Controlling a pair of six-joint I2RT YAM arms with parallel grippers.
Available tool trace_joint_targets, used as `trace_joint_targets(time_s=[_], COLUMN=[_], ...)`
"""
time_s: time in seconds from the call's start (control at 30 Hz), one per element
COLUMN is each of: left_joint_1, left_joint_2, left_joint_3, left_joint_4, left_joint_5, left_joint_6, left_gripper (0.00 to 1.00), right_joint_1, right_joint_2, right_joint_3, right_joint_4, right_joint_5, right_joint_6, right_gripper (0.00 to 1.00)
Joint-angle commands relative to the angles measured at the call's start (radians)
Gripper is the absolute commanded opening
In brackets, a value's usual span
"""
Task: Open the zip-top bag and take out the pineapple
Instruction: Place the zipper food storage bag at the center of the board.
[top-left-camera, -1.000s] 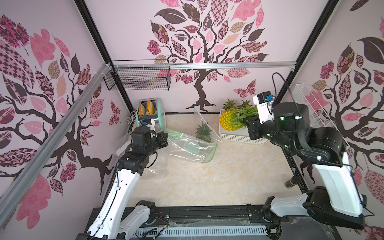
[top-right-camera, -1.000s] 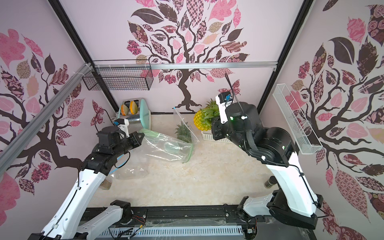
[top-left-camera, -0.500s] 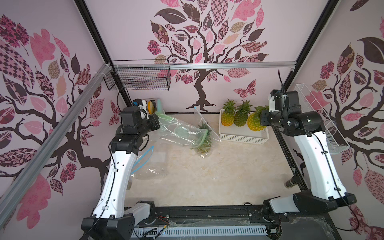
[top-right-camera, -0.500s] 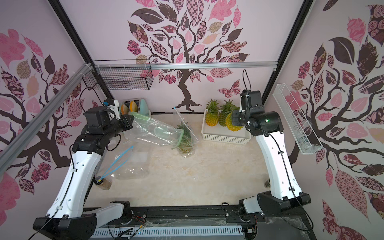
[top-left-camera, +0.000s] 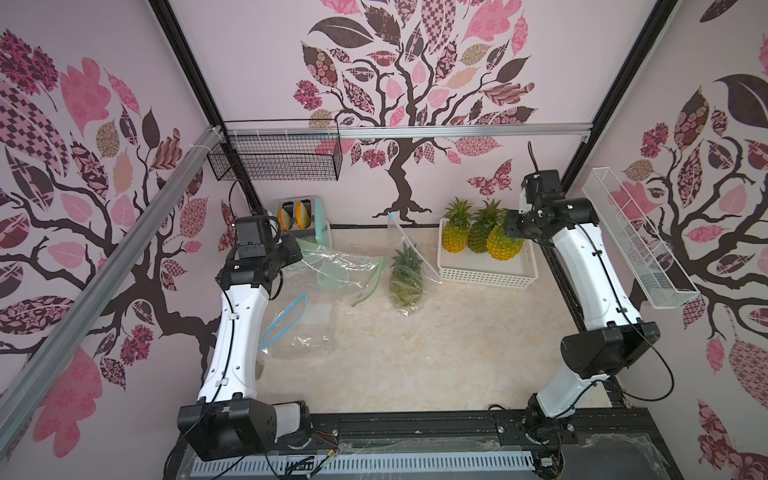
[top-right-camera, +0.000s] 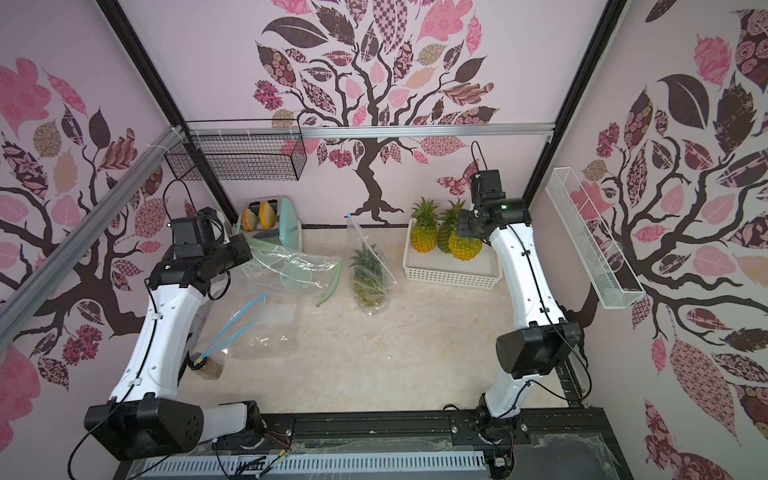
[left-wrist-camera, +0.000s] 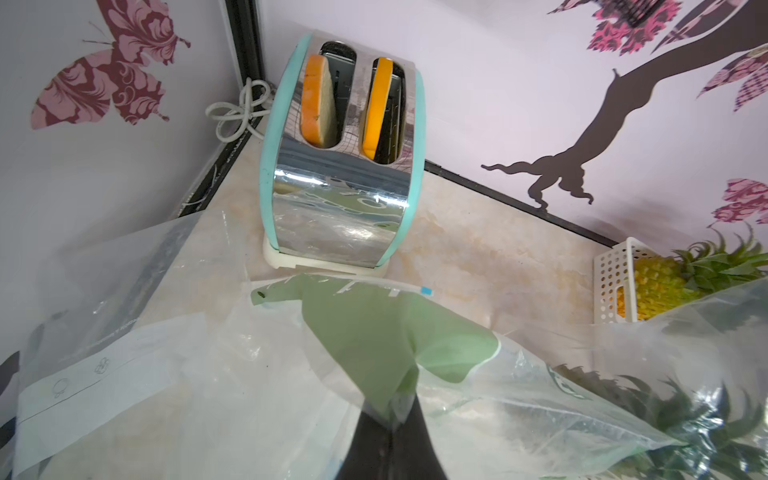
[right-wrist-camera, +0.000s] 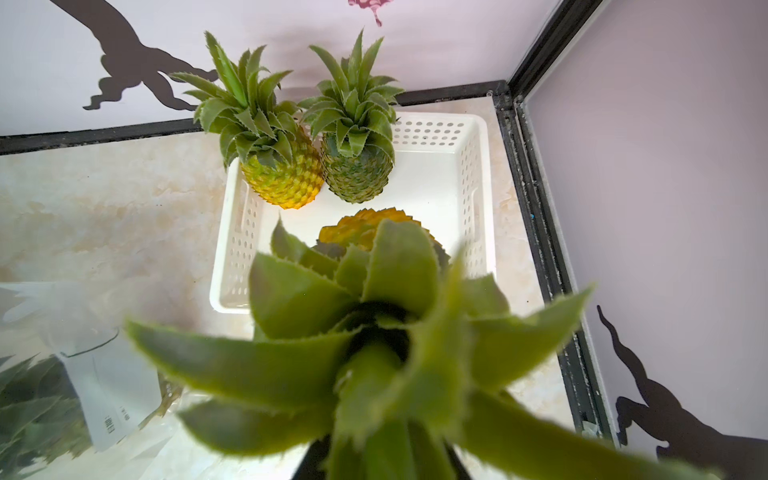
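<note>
My right gripper brings the pineapple down and outward onto the bottom of the basket's empty back corner (right-wrist-camera: 428, 176) next. It then releases the pineapple's leafy top (right-wrist-camera: 374, 332).
My right gripper (top-left-camera: 513, 224) (top-right-camera: 469, 226) is shut on the leafy crown (right-wrist-camera: 374, 332) of a yellow pineapple (top-left-camera: 504, 245) (top-right-camera: 464, 245). It holds the fruit upright over the right part of the white basket (top-left-camera: 486, 274) (right-wrist-camera: 237, 249). I cannot tell whether its base touches the basket floor. At the back left, my left gripper (top-left-camera: 297, 249) (left-wrist-camera: 390, 424) is shut on a corner of the clear zip-top bag (top-left-camera: 340, 270) (left-wrist-camera: 374, 332) with the green strip. That bag lies slack on the table with its mouth open.
Two more pineapples (top-left-camera: 455, 235) (top-left-camera: 480, 237) stand in the basket's back. A second clear bag (top-left-camera: 407, 278) holding a pineapple stands mid-table. A flat blue-zipped bag (top-left-camera: 299, 328) lies front left. A toaster (top-left-camera: 307, 220) sits in the back left corner.
The right arm swung from the middle out to the right, carrying the pineapple to the basket. The left arm drew back toward the toaster, dragging the green-strip bag with it.
</note>
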Motion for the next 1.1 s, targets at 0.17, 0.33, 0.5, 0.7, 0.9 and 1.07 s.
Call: trace_joint_targets(time_s=[0.17,0.33,0.5,0.7,0.9,1.07], left_joint_1=[0.003,0.003,0.002,0.002,0.003,0.003], left_joint_2=[0.039,0.042,0.005,-0.024,-0.041,-0.052], left_joint_3=[-0.041,-0.046,-0.073,-0.094,-0.107,-0.125], left_joint_4=[0.035,0.046,0.086,0.106,0.114,0.120], left_joint_5=[-0.079,-0.040,-0.012,0.018,0.025,0.020], left_joint_6=[0.009,-0.005,-0.017,-0.031,-0.035,-0.033], left_gripper=[0.07,0.46,0.60,0.65,0.66,0.66], right_joint_1=[-0.049,-0.091,-0.113,-0.145,-0.161,-0.164], right_joint_2=[0.046,0.095,0.162,0.246,0.326,0.368], right_joint_3=[0.064,0.051,0.079,0.108,0.149,0.183], right_joint_4=[0.076,0.117,0.152,0.208,0.246,0.276], right_joint_5=[0.033,0.035,0.063,0.062,0.054,0.032], right_joint_6=[0.017,0.019,0.015,0.014,0.007,-0.003], right_gripper=[0.00,0.00,0.00,0.00,0.00,0.00])
